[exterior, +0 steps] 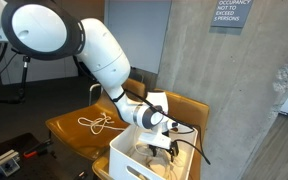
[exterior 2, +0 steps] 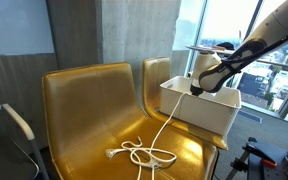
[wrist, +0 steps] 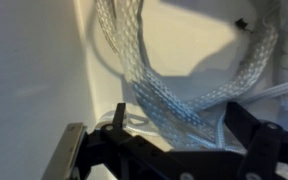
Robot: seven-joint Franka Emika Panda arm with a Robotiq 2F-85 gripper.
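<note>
The gripper's fingers already straddle the thick braided rope just below it on the bottom of the bin, so the robot should lower the gripper slightly onto the rope and close it.
My gripper (exterior: 162, 143) reaches down into a white bin (exterior: 122, 160) that stands on a mustard-yellow chair; both also show in an exterior view, the gripper (exterior 2: 197, 88) and the bin (exterior 2: 210, 112). A white braided cable lies coiled on the neighbouring chair seat (exterior: 96, 123) (exterior 2: 139, 153) and runs up over the rim into the bin. In the wrist view the cable's loops (wrist: 174, 95) lie on the bin floor between my two black fingers (wrist: 179, 118), which stand wide apart around them. The gripper is open.
Two joined yellow chairs (exterior 2: 84, 100) fill the middle. A concrete pillar (exterior: 254, 100) with an occupancy sign (exterior: 231, 12) stands behind. The bin's inner wall (wrist: 34, 70) is close beside my finger. A window (exterior 2: 274, 70) is behind the bin.
</note>
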